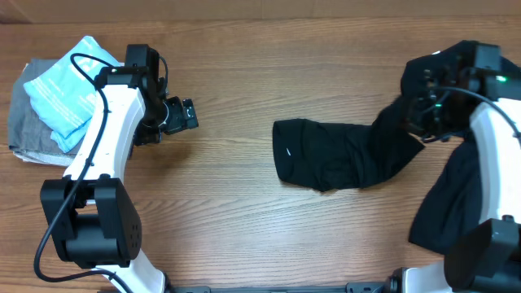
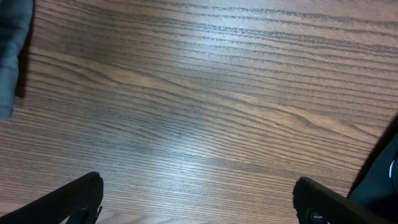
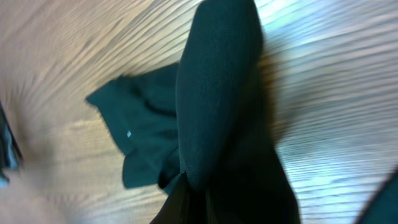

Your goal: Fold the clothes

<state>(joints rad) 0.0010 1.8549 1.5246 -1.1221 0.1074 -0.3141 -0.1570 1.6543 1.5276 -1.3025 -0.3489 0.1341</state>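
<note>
My right gripper should swing to the left in the overhead view next and go down over the garment's white-marked end [image 1: 298, 153] [image 3: 135, 129], because that end is already lying on the tabletop.
A black garment [image 1: 334, 153] with a small white mark lies crumpled at the table's middle right. One end of it rises to my right gripper [image 1: 423, 110], which is shut on the fabric and holds it lifted. In the right wrist view the black cloth [image 3: 217, 93] hangs from the jaws, and the fingertips show at the bottom edge. A second black garment [image 1: 452, 203] lies heaped under the right arm. My left gripper [image 1: 183, 114] is open and empty over bare wood at the left; its fingertips [image 2: 198, 199] show wide apart.
A grey folded garment [image 1: 28, 130] with a light blue packet [image 1: 65, 94] on it sits at the far left edge. The grey cloth's edge shows in the left wrist view [image 2: 12, 50]. Bare wood lies between the two arms.
</note>
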